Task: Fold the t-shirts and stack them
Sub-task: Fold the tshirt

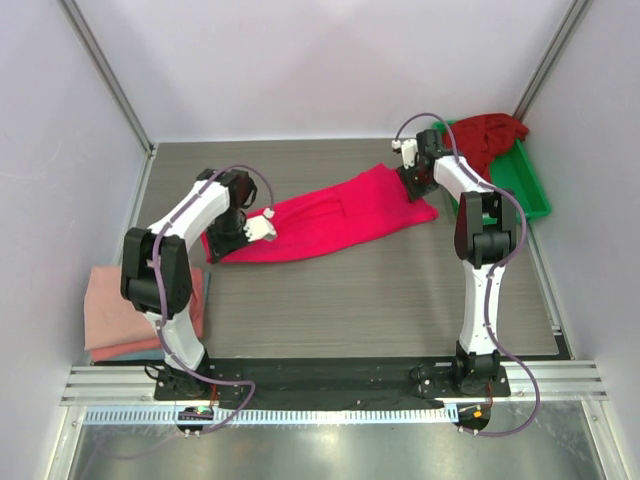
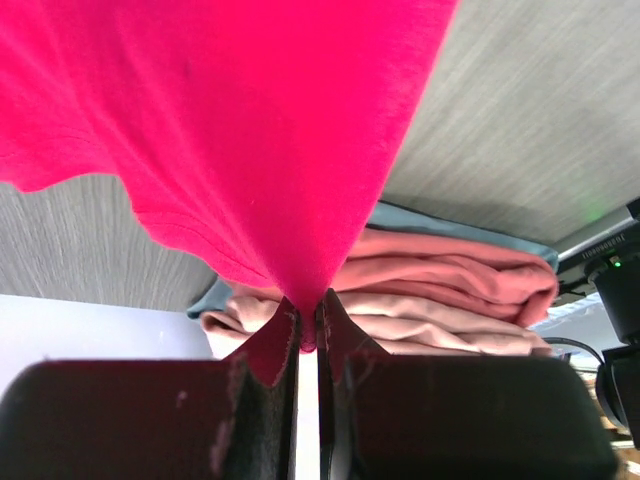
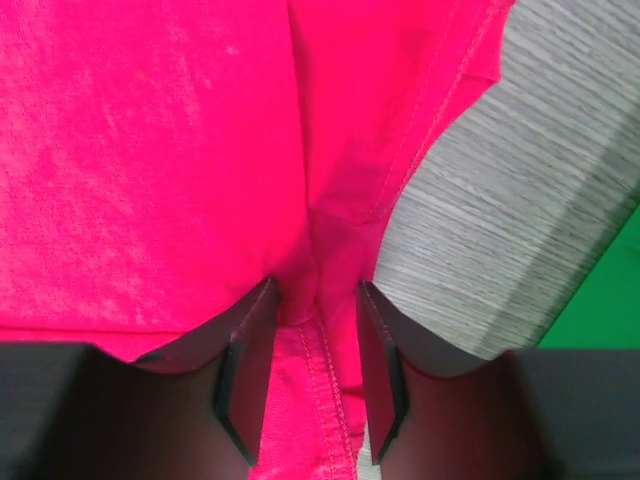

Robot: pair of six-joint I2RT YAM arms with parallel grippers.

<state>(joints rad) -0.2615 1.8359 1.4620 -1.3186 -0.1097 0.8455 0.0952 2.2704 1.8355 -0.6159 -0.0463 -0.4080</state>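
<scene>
The shirt's end goes back with my left gripper onto the bare near tabletop, to its right in the top view, next. It is released where there's room.
A bright pinkish-red t-shirt (image 1: 330, 220) lies stretched in a long band across the middle of the table. My left gripper (image 1: 226, 240) is shut on its left end, the cloth pinched between the fingertips in the left wrist view (image 2: 308, 322). My right gripper (image 1: 413, 184) is at the shirt's right end, its jaws part open astride a bunched seam fold (image 3: 315, 290). A darker crimson t-shirt (image 1: 490, 135) lies crumpled in the green tray. Folded salmon-pink t-shirts (image 1: 140, 310) are stacked at the left table edge; the stack also shows in the left wrist view (image 2: 450, 290).
The green tray (image 1: 532, 190) stands at the back right against the wall, and its corner shows in the right wrist view (image 3: 612, 300). A blue-grey cloth (image 2: 212, 296) peeks out under the pink stack. White walls enclose the table on three sides.
</scene>
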